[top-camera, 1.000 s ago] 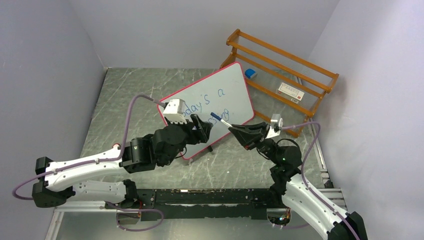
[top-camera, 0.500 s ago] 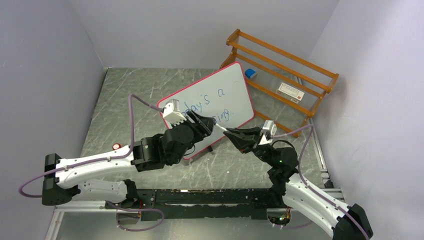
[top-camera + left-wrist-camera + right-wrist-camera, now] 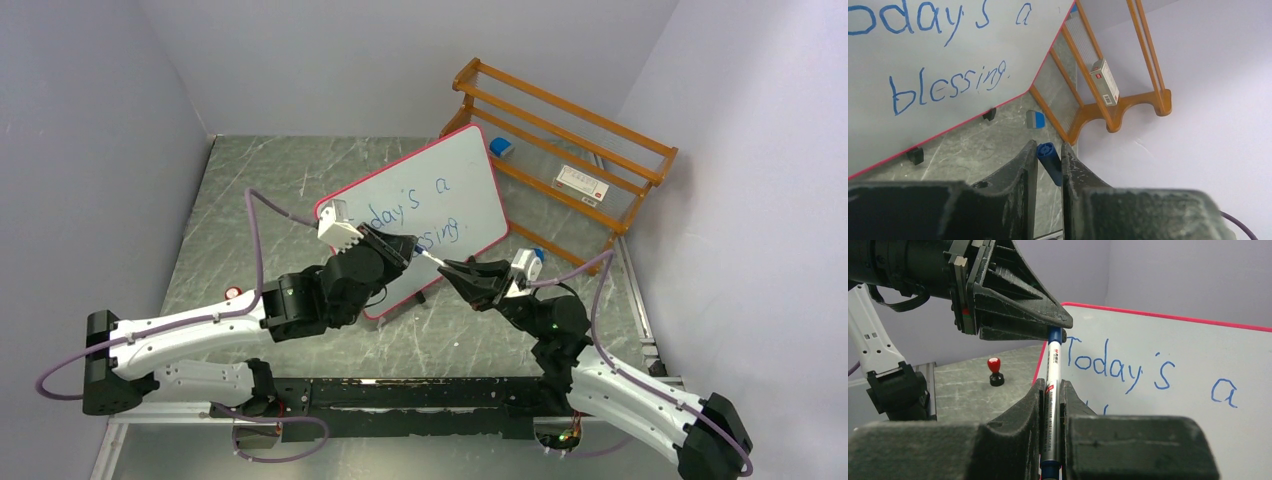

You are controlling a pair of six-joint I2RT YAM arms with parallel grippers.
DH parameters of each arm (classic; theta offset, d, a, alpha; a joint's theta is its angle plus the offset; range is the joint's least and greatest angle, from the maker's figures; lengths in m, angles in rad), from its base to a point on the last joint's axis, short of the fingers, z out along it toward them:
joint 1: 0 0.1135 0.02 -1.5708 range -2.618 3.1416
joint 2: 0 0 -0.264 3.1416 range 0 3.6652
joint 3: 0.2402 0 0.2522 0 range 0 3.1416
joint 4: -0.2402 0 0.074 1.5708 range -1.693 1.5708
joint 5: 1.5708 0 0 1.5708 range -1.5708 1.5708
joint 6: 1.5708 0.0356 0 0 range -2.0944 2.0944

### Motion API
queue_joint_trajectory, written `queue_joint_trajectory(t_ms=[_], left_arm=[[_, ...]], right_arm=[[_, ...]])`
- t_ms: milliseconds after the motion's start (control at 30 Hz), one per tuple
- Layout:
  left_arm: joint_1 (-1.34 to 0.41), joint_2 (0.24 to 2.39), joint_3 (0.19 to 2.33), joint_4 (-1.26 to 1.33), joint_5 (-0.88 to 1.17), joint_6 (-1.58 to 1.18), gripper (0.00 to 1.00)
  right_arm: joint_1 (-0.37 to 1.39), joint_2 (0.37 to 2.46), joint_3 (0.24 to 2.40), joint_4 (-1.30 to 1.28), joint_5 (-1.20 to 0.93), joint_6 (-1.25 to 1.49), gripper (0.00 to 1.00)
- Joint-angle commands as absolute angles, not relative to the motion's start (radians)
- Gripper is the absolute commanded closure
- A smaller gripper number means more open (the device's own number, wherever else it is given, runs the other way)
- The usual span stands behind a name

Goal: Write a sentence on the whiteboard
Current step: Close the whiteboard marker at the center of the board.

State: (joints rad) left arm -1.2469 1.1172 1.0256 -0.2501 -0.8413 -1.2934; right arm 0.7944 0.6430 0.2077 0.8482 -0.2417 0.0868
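Observation:
The sentence is fully written, so the robot should next bring its right gripper down and back onto the bare tabletop in front of the board's lower edge (image 3: 448,331) to let go of the marker.
The whiteboard (image 3: 440,165) stands tilted on the table, pink-rimmed. The sentence (image 3: 420,205) on it is in blue: "Today's a" above "blessing." (image 3: 948,87). My right gripper (image 3: 447,266) is shut on the silver barrel of a marker (image 3: 1053,365), in front of the board's lower edge. My left gripper (image 3: 408,247) faces it. Its two jaws (image 3: 1048,147) press on the marker's blue far end (image 3: 1049,159). In the right wrist view the left gripper (image 3: 1058,326) covers that end. "Today's a" (image 3: 1108,365) shows behind it.
An orange wooden rack (image 3: 570,130) stands behind the board at the right, with a small white box (image 3: 581,180) on it. A blue eraser (image 3: 501,147) lies by the rack. A red knob (image 3: 232,292) sits on the table at the left. A small blue-grey piece (image 3: 1035,119) lies near the board's feet.
My left gripper moved right onto the marker's blue end, and its jaws came together on it. My right gripper, with the marker, drew back down and left from the board.

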Motion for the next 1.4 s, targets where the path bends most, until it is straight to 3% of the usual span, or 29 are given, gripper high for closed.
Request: queue_joint_trajectory(t_ms=[0,100,533,867,1133,1367], left_arm=[[-1.235,1.097,1.003,-0.217,-0.836,-1.341,0.84],[-1.234,1.086,0.974,-0.18,-0.814,-1.352,0.95],[-1.241,1.08,0.796,0.204,-0.582,-1.279,0.95],[-1.332,1.083,0.707,0.375,-0.626,-1.164,0.95],[-1.329,0.993,0.799,0.113,-0.837,-1.053,0.95],[-1.295,0.959,0.992,-0.157,-1.01,-0.771,0.64]], right_arm=[[0.813,0.644,0.233,0.869,-0.209,0.055,1.0],[0.814,0.644,0.23,0.888,-0.199,0.07,1.0],[0.815,0.722,0.261,0.97,-0.142,0.243,1.0],[0.813,0.747,0.285,0.958,-0.042,0.44,1.0],[0.813,0.681,0.299,0.753,-0.023,0.442,1.0],[0.811,0.575,0.326,0.4,-0.003,0.476,1.0]])
